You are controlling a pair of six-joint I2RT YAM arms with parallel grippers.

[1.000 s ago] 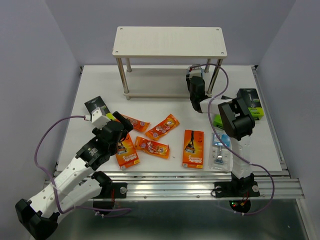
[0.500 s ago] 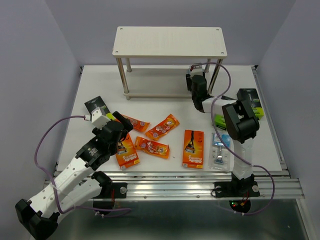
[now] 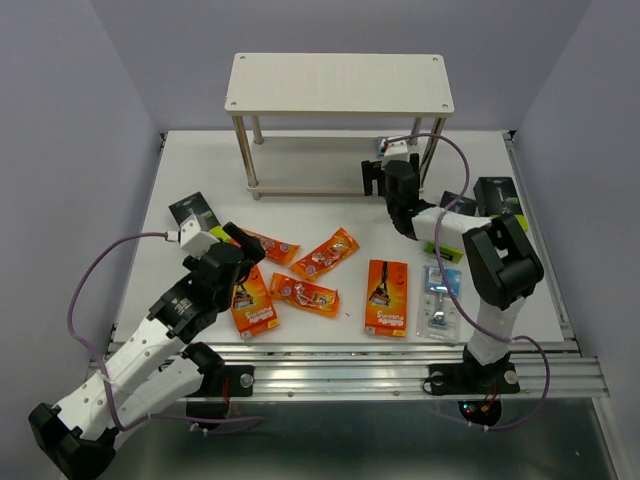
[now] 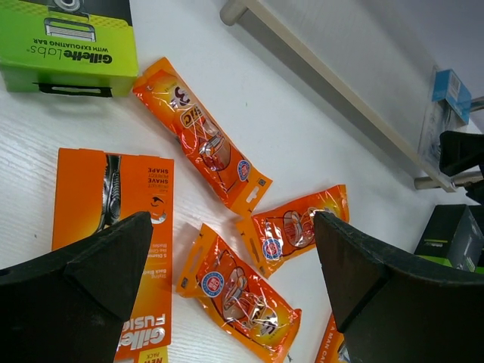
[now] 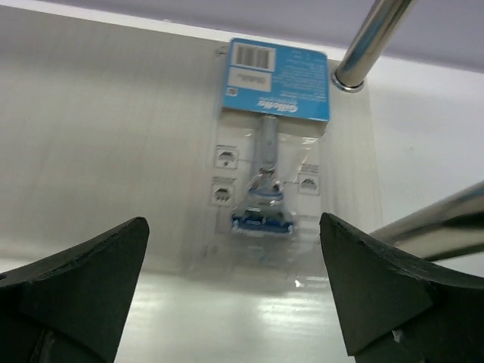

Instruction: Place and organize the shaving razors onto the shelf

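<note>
My right gripper is clear of the placed pack with its fingers, so it will move back from the shelf point(image 3: 338, 82) and down onto the other blister pack's razor handle point(image 3: 438, 302).
The shelf point(image 3: 338, 82) stands at the back of the table. My right gripper point(image 3: 371, 177) is open at the right end of its lower board point(image 5: 106, 113). A clear-blue blister pack point(image 5: 273, 144) lies flat on that board, just beyond the gripper point(image 5: 233, 227) and free of its fingers. My left gripper point(image 3: 245, 250) hovers open and empty above the orange foil packets point(image 4: 242, 291) point(image 4: 299, 227) point(image 4: 203, 144). Flat orange boxes point(image 3: 253, 303) point(image 3: 386, 296), another blister pack point(image 3: 440, 302) and black-and-green boxes point(image 3: 195, 212) point(image 3: 500, 198) lie on the table.
A silver shelf leg point(image 5: 372, 36) rises right beside the placed pack, and another leg point(image 5: 431, 223) crosses to the right. The right arm's elbow point(image 3: 500, 265) hangs over a green box point(image 3: 445, 238). A metal rail point(image 3: 350, 365) runs along the table's near edge.
My right gripper has opened wide and let go of the blister pack on the lower board; its elbow has swung right. The left arm has barely moved.
</note>
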